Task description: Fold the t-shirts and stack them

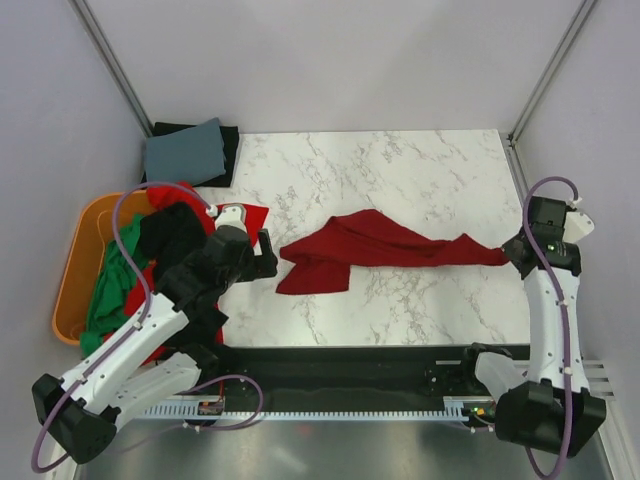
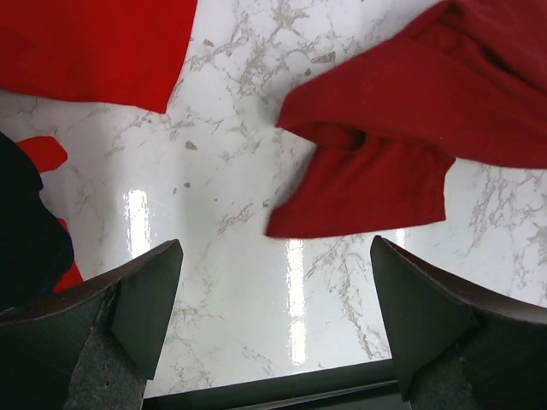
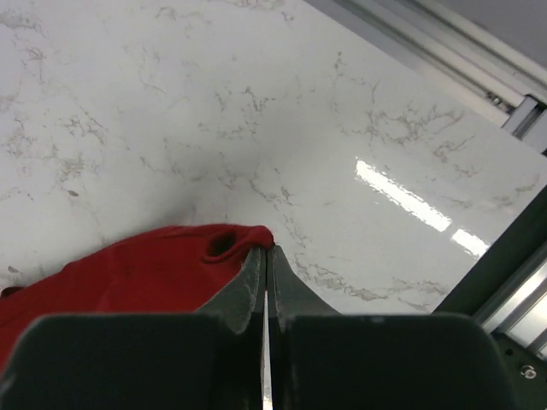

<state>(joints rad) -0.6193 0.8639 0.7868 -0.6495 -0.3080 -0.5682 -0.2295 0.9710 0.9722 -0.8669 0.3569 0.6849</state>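
Observation:
My left gripper moves down next onto the dark red shirt's folded tip [image 1: 287,252] [image 2: 296,113], below it and to its right in the top view. The shirt's opposite end is already held.
A dark red t-shirt [image 1: 375,245] lies crumpled and stretched across the middle of the marble table. My right gripper [image 1: 512,256] is shut on its right end; in the right wrist view the cloth [image 3: 128,273] bunches at the closed fingertips [image 3: 267,249]. My left gripper [image 1: 268,254] is open and empty, just left of the shirt's folded left part [image 2: 367,184], apart from it. A bright red shirt [image 1: 250,215], a green one [image 1: 108,295] and a black one [image 1: 170,232] lie heaped at the left under my left arm.
An orange tub [image 1: 75,265] stands at the left edge with the heap spilling over it. A folded grey-blue shirt on a black one [image 1: 188,150] sits at the back left. Metal frame posts rise at both back corners. A dark rail runs along the near table edge.

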